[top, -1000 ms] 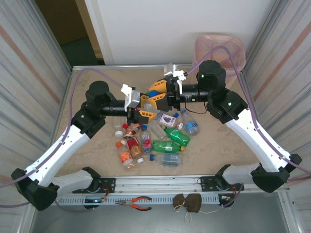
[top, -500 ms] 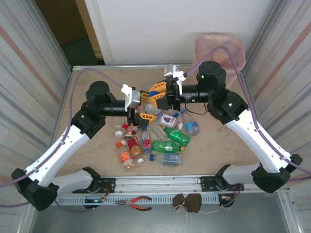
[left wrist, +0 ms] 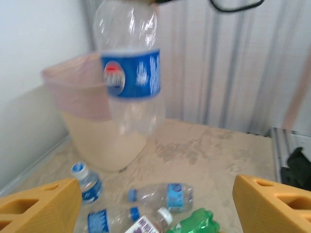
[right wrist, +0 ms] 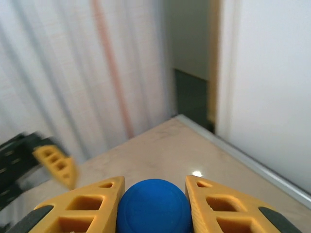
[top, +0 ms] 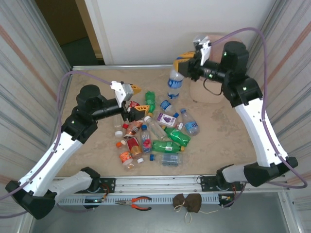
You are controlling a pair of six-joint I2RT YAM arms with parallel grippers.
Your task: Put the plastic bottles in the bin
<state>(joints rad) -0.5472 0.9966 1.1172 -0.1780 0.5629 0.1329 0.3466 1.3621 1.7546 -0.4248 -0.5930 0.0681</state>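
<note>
The bottle hangs outside, so next the robot's right gripper needs to swing over the bin [top: 200, 93], whose opening is beside and below it, and tip down inside to free the cap.
A clear plastic bottle with a blue label [top: 174, 83] hangs by its blue cap [right wrist: 153, 206] from my right gripper [top: 182, 62], which is shut on the cap, high over the back of the table. It hangs just left of the pale-pink bin [top: 200, 93], whose bag-lined rim [left wrist: 73, 80] stands behind the bottle [left wrist: 131, 82] in the left wrist view. My left gripper [top: 137, 99] is open and empty, over the left edge of the pile of plastic bottles [top: 158, 133]. Its yellow fingers [left wrist: 39, 206] frame several lying bottles [left wrist: 165, 196].
Loose caps and small orange bottles [top: 125, 156] lie at the pile's near left. Pliers [top: 136, 203] and a dark pouch [top: 188, 203] rest beyond the front rail. Striped fabric curtains [top: 29, 73] close both sides. Bare tabletop [top: 223, 141] lies to the right of the pile.
The two grippers were together at the table's centre. The left one has opened and pulled back left, and the right arm has swung up and back toward the bin with the bottle.
</note>
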